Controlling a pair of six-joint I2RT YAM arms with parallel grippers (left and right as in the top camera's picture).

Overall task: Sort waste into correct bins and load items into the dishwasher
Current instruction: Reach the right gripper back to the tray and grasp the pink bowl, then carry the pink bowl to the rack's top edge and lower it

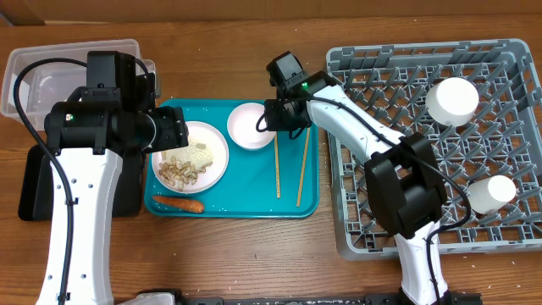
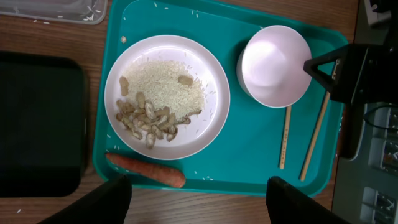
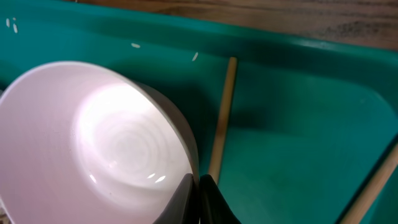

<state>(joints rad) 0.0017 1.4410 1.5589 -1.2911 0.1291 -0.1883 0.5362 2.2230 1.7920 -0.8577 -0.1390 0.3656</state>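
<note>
My right gripper holds the pale-pink bowl and next needs to lift across to its right in the overhead view, then lower the bowl onto the free dishwasher pegs beside the white bowl.
A pale-pink bowl (image 1: 249,125) sits on the teal tray (image 1: 254,206). My right gripper (image 3: 197,186) is shut on the bowl's right rim (image 3: 124,143); it also shows in the left wrist view (image 2: 275,65). Two wooden chopsticks (image 1: 277,165) (image 1: 303,168) lie to its right. A plate (image 1: 191,157) holds rice and peanut scraps (image 2: 149,118). An orange carrot (image 1: 178,203) lies at the tray's front left (image 2: 146,170). My left gripper (image 2: 196,199) is open above the tray's left side. The grey dish rack (image 1: 398,102) holds a white bowl (image 1: 451,101) and a white cup (image 1: 493,193).
A clear plastic tub (image 1: 34,80) stands at the back left, and a black tray (image 1: 30,182) lies in front of it, partly under my left arm. Wrapper and tissue are not in view.
</note>
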